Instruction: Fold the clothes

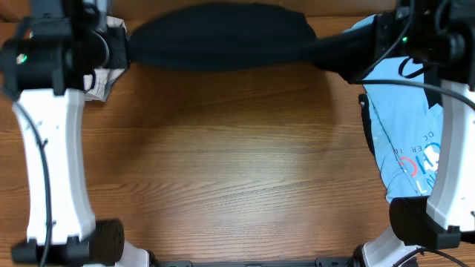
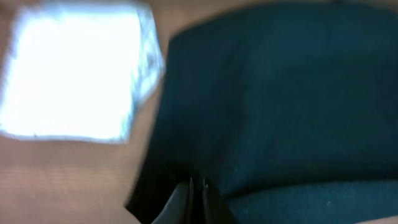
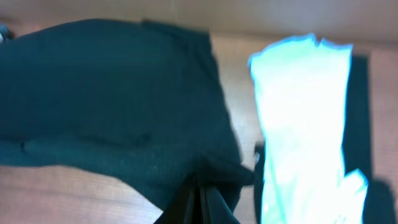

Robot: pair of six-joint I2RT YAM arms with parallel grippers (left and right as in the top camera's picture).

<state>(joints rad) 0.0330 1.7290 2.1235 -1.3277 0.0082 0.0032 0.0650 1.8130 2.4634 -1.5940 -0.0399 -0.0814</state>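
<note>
My right gripper is above and in front of the clear table beside the light blue T-shirt, so next it should lower back there and release the fold.
The black T-shirt [image 1: 223,35] hangs stretched between both grippers at the far edge of the table. My left gripper [image 2: 196,186] is shut on its left end; the dark cloth [image 2: 280,99] spreads to the right in that wrist view. My right gripper [image 3: 200,186] is shut on its right end; the cloth [image 3: 106,99] spreads to the left in the right wrist view. In the overhead view the left gripper [image 1: 111,46] and right gripper [image 1: 369,37] sit at the shirt's two ends. A light blue printed T-shirt [image 1: 404,126] lies at the right, also in the right wrist view [image 3: 305,124].
A white folded item [image 1: 100,78] lies at the far left under the left arm, bright in the left wrist view [image 2: 74,71]. Bare wooden table [image 1: 223,163] spans the middle. The arm bases stand at the front corners.
</note>
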